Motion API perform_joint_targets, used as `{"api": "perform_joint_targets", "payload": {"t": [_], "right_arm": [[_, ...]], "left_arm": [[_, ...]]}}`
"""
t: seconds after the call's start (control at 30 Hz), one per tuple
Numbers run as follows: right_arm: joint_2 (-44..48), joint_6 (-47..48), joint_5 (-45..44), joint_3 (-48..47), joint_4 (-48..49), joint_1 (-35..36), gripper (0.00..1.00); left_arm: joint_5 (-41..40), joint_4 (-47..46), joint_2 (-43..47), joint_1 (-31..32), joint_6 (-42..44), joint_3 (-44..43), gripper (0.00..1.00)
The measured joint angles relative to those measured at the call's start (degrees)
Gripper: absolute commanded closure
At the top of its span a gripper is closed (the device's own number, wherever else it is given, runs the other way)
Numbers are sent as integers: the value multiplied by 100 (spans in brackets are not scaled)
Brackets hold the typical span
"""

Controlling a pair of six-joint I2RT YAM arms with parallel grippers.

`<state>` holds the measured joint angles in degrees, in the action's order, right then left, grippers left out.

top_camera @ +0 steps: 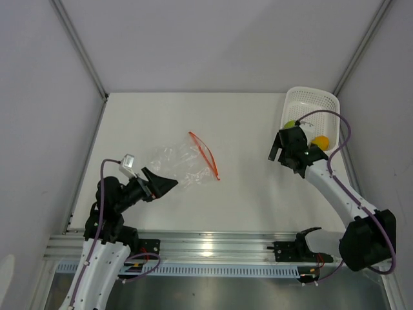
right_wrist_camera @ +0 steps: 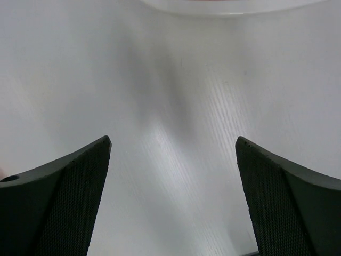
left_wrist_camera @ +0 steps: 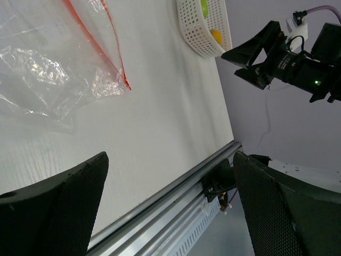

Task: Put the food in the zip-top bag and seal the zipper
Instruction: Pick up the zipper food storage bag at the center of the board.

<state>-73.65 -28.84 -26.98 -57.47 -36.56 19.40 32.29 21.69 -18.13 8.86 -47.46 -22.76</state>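
Observation:
Next I will lower my right gripper across onto the zipper's inner band (top_camera: 210, 165), below it and to its left in the top view, because both bands of the zipper stand apart.
The clear zip-top bag (top_camera: 182, 164) lies flat mid-table, its red-orange zipper (top_camera: 204, 155) along the right edge; both show in the left wrist view, bag (left_wrist_camera: 48, 69) and zipper (left_wrist_camera: 114, 50). A lime-green ball (top_camera: 291, 124) and a yellow-orange piece (top_camera: 321, 141) sit in the white basket (top_camera: 312, 101); the red-orange piece is hidden. My left gripper (top_camera: 165, 184) is open and empty just left of the bag. My right gripper (top_camera: 276, 150) is open and empty, above the table beside the basket's near-left side. The right wrist view shows bare table between open fingers (right_wrist_camera: 58, 197) and the basket's rim at the top edge.
The white basket stands at the far right corner, also in the left wrist view (left_wrist_camera: 205, 32). A metal rail (top_camera: 206, 244) runs along the near table edge. Walls close the table's left, back and right sides. The right arm's camera housing (left_wrist_camera: 287, 61) shows in the left wrist view.

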Motion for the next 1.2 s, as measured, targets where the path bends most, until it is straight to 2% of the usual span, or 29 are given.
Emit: {"api": "perform_joint_targets", "payload": {"t": [0.23,0.37,0.6,0.83,0.97,1.2], "right_arm": [[1427,-105,1423,699,275,-125,1],[1453,-44,2614,1038,791,-260,1],[-81,20,4450,1495,2205,-101,5],[-1808,59,5182,874,3228,361,17],[-2710,59,5407,184,3764,612,18],[-3416,-125,5622,-157,4599,898,19]], "left_arm": [[138,365,195,39,-7,28,1],[133,542,229,103,0,28,2],[133,743,-11,249,122,-70,7],[155,868,-144,269,208,-251,7],[210,890,-142,275,186,-249,7],[254,894,-190,278,208,-267,12]]}}
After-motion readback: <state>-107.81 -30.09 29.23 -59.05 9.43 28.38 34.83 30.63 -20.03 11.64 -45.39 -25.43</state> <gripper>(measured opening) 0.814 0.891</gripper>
